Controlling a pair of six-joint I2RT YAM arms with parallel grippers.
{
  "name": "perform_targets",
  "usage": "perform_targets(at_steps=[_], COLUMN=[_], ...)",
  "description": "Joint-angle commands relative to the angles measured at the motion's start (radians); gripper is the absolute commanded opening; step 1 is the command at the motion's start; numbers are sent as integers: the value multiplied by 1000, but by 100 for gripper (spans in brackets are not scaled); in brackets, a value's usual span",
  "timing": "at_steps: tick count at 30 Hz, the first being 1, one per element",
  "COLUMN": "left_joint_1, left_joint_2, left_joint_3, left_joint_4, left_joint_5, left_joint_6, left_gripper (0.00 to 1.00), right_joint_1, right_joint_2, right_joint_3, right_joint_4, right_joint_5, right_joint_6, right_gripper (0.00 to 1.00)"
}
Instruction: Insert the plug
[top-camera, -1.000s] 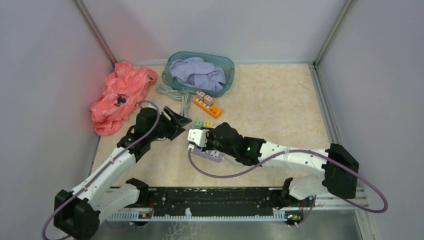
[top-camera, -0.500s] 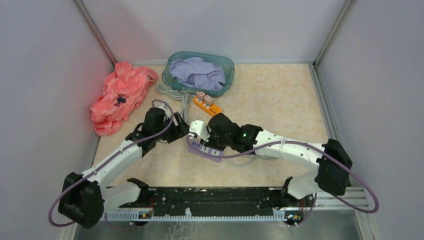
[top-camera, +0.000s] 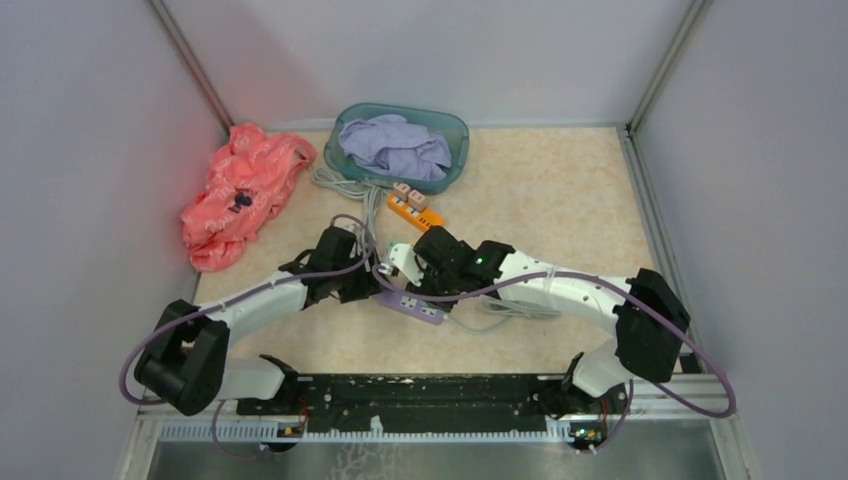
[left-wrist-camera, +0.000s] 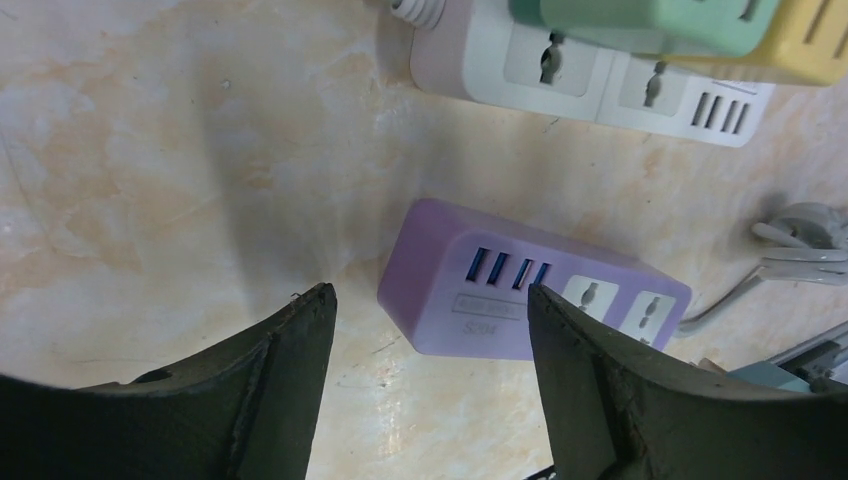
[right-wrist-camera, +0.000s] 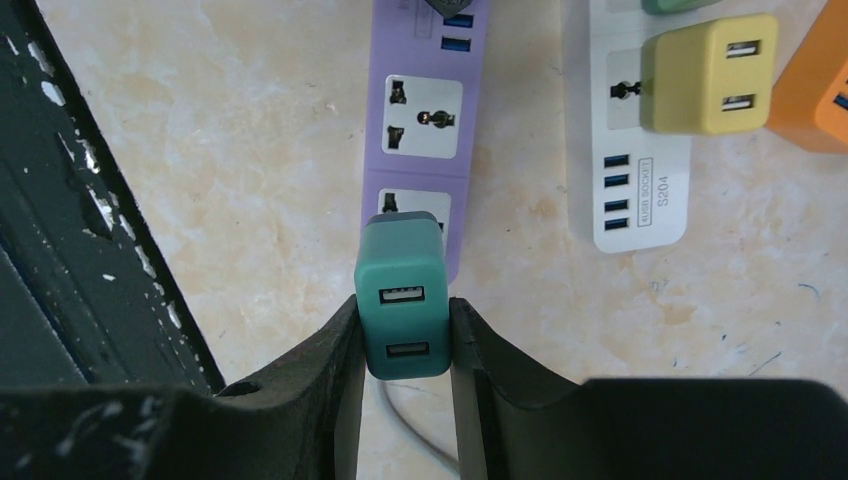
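Observation:
My right gripper will next move down, push the teal plug (right-wrist-camera: 403, 275) into the purple power strip's cable-end socket (right-wrist-camera: 420, 203) and let it go, because that socket is below the gripper.
In the right wrist view my right gripper (right-wrist-camera: 403, 302) is shut on a teal plug (right-wrist-camera: 403, 275) with two USB ports facing the camera. The plug hangs over the nearest socket of the purple power strip (right-wrist-camera: 425, 110); I cannot tell whether it touches. My left gripper (left-wrist-camera: 430, 292) stands open, low over the table, its fingers (left-wrist-camera: 290, 370) either side of the USB end of the purple strip (left-wrist-camera: 500, 300), without touching it. From above, both grippers meet over the purple strip (top-camera: 418, 307); the plug is hidden there.
A white power strip (right-wrist-camera: 630, 190) with a yellow plug (right-wrist-camera: 712, 72) lies beside the purple one. Farther back are an orange strip (top-camera: 415, 212), a teal basket (top-camera: 455, 150) of cloth and a pink cloth (top-camera: 240, 190). Grey cables (top-camera: 500, 310) trail under the right arm.
The left arm has come down to the purple strip's end, its jaws still open. The right arm has carried the plug down and a little to the front and right.

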Motion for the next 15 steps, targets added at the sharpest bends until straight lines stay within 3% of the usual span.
perform_targets(at_steps=[1,15], left_joint_1=[-33,-95], left_joint_2=[49,88], left_joint_3=[-1,-32], left_joint_4=[18,9], left_joint_5=[-39,-90], left_joint_6=[21,-11], left_gripper=[75,68], right_joint_1=[-6,-6], right_joint_2=[12,-3], right_joint_3=[55,-28], right_joint_4=[-13,81], right_joint_5=[-35,-17], right_joint_6=[46,167], right_gripper=[0,0])
